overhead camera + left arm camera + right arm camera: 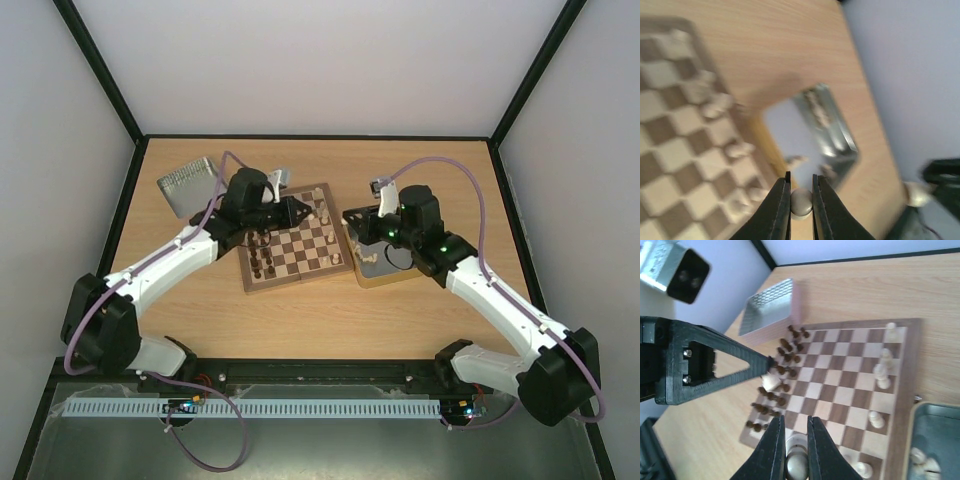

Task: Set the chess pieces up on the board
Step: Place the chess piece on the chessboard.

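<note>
The dark far-edge square beside the corner's cream piece is empty, so my left gripper needs to tip downward next, lower outward onto it and release there.
The board lies mid-table, with dark pieces along its left side and a few cream chess pieces along its right side. My left gripper hangs over the board's far edge, shut on a cream piece; the right wrist view also shows that piece at the left fingertips. My right gripper sits at the board's right edge by the open tin, shut on another cream piece. More cream pieces lie in that tin.
A second silver tin rests at the far left of the table, beyond the board. Dark brown pieces crowd the board's left columns. The two grippers are close together above the board's far right corner.
</note>
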### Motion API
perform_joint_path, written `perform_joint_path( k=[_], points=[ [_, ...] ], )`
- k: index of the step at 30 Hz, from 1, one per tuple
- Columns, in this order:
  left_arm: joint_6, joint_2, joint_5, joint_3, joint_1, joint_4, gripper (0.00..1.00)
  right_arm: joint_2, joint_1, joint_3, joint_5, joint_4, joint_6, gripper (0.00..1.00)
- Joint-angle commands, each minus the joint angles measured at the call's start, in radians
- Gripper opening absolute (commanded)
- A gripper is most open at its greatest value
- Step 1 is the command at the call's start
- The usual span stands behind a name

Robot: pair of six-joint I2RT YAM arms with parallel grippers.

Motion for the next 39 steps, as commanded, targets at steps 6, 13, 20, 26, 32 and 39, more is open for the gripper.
perform_joint_path(
  k=[6,13,20,26,32,39],
  points=[
    [0.191,0.158,-0.592,0.083,-0.015,-0.110,0.05,0.024,0.006,-0.023,0.186,-0.020,0.037,0.02],
    [0.321,0.425,-0.691,0.280,-0.013,-0.065,0.06,-0.009,0.007,-0.066,0.188,-0.005,0.083,0.02],
    [0.353,0.615,-0.649,0.420,0.015,-0.022,0.06,-0.045,0.006,-0.098,0.199,-0.005,0.098,0.02],
    [0.362,0.701,-0.633,0.460,0.017,-0.002,0.07,-0.047,0.006,-0.098,0.198,-0.009,0.104,0.02],
    [0.372,0.757,-0.660,0.480,0.016,0.019,0.07,-0.047,0.007,-0.098,0.195,-0.011,0.114,0.02],
    [0.362,0.789,-0.649,0.494,0.025,0.017,0.08,-0.050,0.006,-0.103,0.200,-0.013,0.123,0.02]
  ],
)
